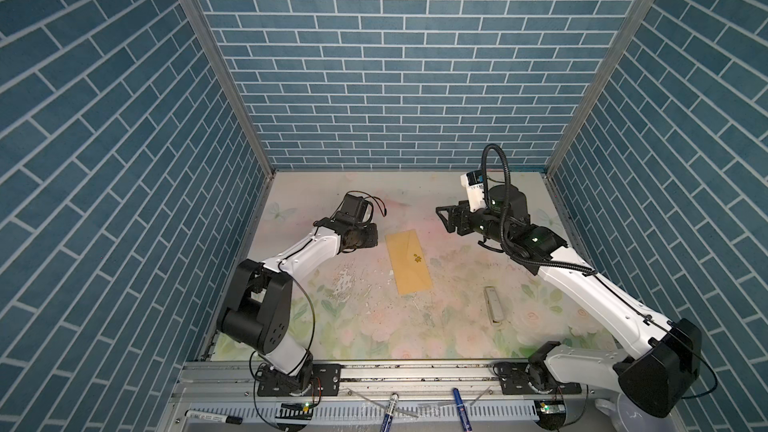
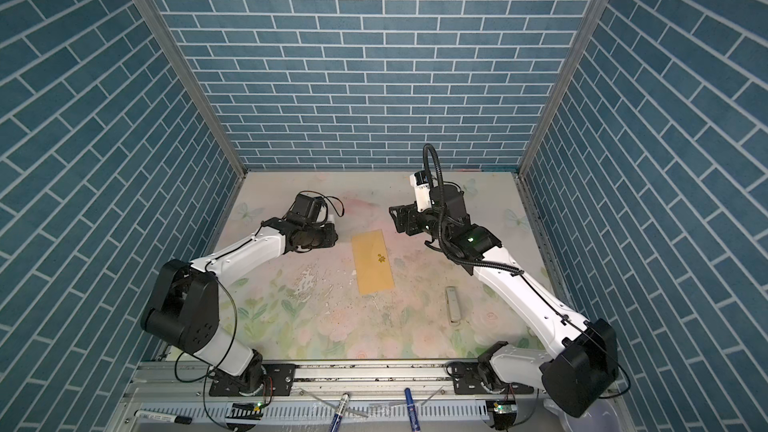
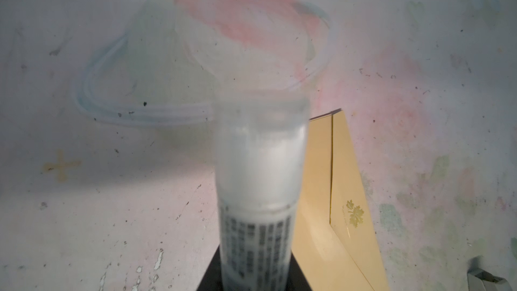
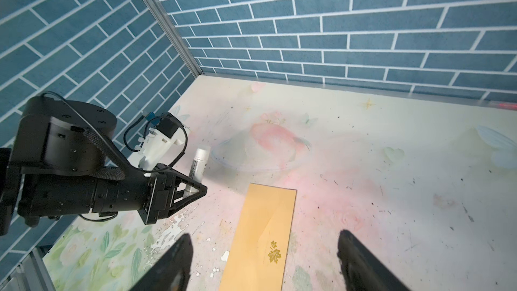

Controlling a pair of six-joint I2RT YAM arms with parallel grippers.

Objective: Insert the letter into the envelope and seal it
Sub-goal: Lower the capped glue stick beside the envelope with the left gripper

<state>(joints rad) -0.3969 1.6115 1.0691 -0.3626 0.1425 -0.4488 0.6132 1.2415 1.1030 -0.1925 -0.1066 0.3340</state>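
Observation:
My left gripper should next lower onto the bare tabletop (image 1: pixel 380 254) beside the envelope's far end and release the white glue stick, since the envelope's flap is already folded.
The mustard-yellow envelope (image 1: pixel 408 261) (image 2: pixel 372 261) lies flat mid-table with its pointed flap folded down and a gold leaf sticker (image 4: pixel 274 253) on it. The letter is hidden from every view. My left gripper (image 1: pixel 372 238) (image 2: pixel 332 238) (image 3: pixel 257 281) hovers just left of the envelope's far end, shut on a white glue stick (image 3: pixel 260 177) (image 4: pixel 200 163) that points away from the jaws. My right gripper (image 1: pixel 442 218) (image 2: pixel 395 218) (image 4: pixel 264 239) hangs above the table to the right of the envelope's far end, jaws wide apart and nothing between them.
A small white oblong object (image 1: pixel 494 305) (image 2: pixel 453 305) lies on the table right of the envelope. Peeled patches of the floral mat (image 1: pixel 345 280) sit to the envelope's left. Markers (image 1: pixel 390 409) rest on the front rail. Blue brick walls (image 1: pixel 395 76) close three sides.

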